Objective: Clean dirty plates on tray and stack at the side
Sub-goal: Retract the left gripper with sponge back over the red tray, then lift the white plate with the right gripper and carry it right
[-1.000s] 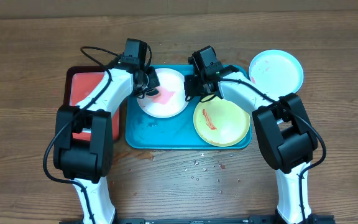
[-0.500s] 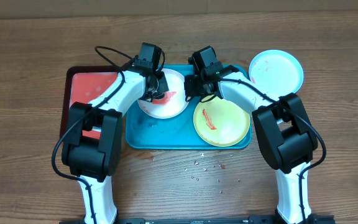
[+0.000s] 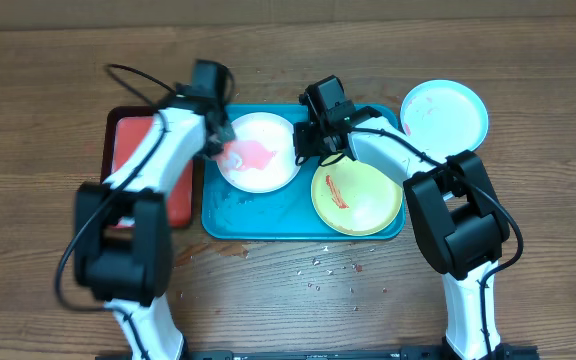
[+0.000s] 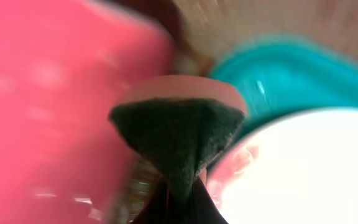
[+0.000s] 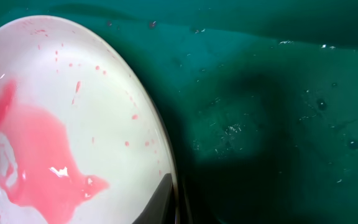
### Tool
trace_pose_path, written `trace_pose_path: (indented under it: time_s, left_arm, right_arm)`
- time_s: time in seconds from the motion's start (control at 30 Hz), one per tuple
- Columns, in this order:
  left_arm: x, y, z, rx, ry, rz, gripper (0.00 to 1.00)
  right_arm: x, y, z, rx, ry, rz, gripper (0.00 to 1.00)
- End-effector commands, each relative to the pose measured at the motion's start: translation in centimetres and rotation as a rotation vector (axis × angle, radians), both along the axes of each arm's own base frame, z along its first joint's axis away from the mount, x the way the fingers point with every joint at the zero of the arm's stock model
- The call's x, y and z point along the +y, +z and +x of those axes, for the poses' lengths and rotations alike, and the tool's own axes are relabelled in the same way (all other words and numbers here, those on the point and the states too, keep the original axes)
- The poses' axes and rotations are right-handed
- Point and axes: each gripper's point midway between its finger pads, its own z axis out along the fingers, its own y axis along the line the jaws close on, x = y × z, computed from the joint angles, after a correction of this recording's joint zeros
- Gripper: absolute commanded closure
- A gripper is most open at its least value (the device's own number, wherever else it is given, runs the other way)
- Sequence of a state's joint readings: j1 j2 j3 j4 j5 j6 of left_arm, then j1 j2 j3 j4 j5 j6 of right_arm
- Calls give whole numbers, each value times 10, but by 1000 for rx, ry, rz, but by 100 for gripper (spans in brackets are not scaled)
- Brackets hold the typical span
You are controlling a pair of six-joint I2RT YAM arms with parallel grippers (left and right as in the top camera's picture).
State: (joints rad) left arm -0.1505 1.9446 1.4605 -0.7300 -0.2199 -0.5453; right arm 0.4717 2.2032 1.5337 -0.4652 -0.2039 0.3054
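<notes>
The light blue plate [image 3: 444, 112] lies to the right of my right gripper in the overhead view. The white plate [image 3: 260, 152] goes up and across next, then down for release.
The white plate [image 3: 260, 152] lies at the back left of the teal tray [image 3: 303, 226] with a wet pink smear [image 3: 254, 156] across it. My left gripper [image 3: 220, 147] is shut on a sponge [image 4: 178, 134], pink with a dark green scrub face, at the plate's left edge [image 4: 303, 168]. My right gripper [image 3: 303, 142] is shut on the white plate's right rim [image 5: 166, 155], one finger [image 5: 160, 200] on the plate's inside. The yellow-green plate [image 3: 356, 195] with a red streak lies at the tray's right. The light blue plate [image 3: 444, 112] lies on the table off the tray, at the back right.
The smaller red tray [image 3: 148, 165] sits directly left of the teal tray and fills the left of the left wrist view [image 4: 42, 93]. Small crumbs [image 3: 333, 270] are scattered on the wooden table in front of the teal tray. The tray floor [image 5: 278, 112] is wet.
My left gripper swept right onto the white plate with the sponge, then back to its left edge. The red mark has spread into a wider pink smear. The right arm has held still.
</notes>
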Motion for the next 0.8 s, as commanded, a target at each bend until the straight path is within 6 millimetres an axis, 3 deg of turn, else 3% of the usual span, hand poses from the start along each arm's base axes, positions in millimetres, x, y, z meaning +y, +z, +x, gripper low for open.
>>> trace_pose_path:
  time_s: [0.0,0.13,0.3,0.43,0.77]
  left_arm:
    - [37,76,7,-184,97,43,96]
    - [77,101,-5,-217,185,70,95]
    - [120,85,-31,-112,285,71,96]
    - [134,67,-45,-36,320,59,96]
    - [142,30,-53,72,362,54,96]
  right_arm:
    - [-15,-6,4,-10,-18,-60,96]
    - [-13,18,8,-70,24,-55,96]
    - [2,67,8,-220,140,-70,96]
    - [-4,103,14,-376,139,-222,96]
    - [-6,195,3,-795,259,-913,96]
